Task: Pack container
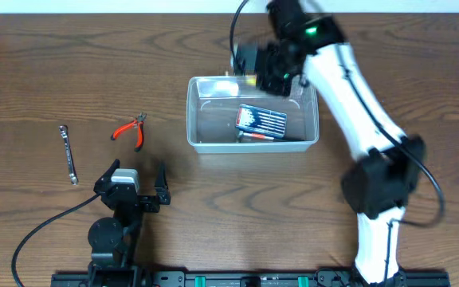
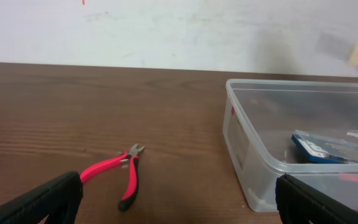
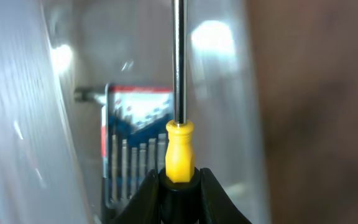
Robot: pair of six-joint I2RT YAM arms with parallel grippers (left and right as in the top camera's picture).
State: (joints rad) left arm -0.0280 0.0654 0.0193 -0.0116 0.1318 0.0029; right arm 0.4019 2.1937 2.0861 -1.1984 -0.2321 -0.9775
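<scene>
Next, my right gripper brings the screwdriver (image 3: pixel 179 152) down into the open part of the container's bare bottom along the blue case's far edge. It releases it there, since that part lies below.
The clear plastic container (image 1: pixel 202 135) stands at mid-table and holds a blue bit-set case (image 1: pixel 260 120); it also shows in the left wrist view (image 2: pixel 247 143). My right gripper (image 3: pixel 180 186) is shut on a yellow-and-black screwdriver (image 3: pixel 179 152), held over the container's far right corner (image 1: pixel 273 72), its steel shaft pointing left. Red-handled pliers (image 1: pixel 130 130) and a steel wrench (image 1: pixel 69 154) lie on the table to the left of the container. My left gripper (image 1: pixel 138 179) is open and empty, raised near the front edge, pliers ahead of it (image 2: pixel 120 177).
The wooden table (image 1: pixel 54 64) ends at a white wall (image 2: pixel 166 31) behind. The right arm (image 1: pixel 357 112) stretches from the front right across the container's right side. A black cable (image 1: pixel 38 231) trails at front left.
</scene>
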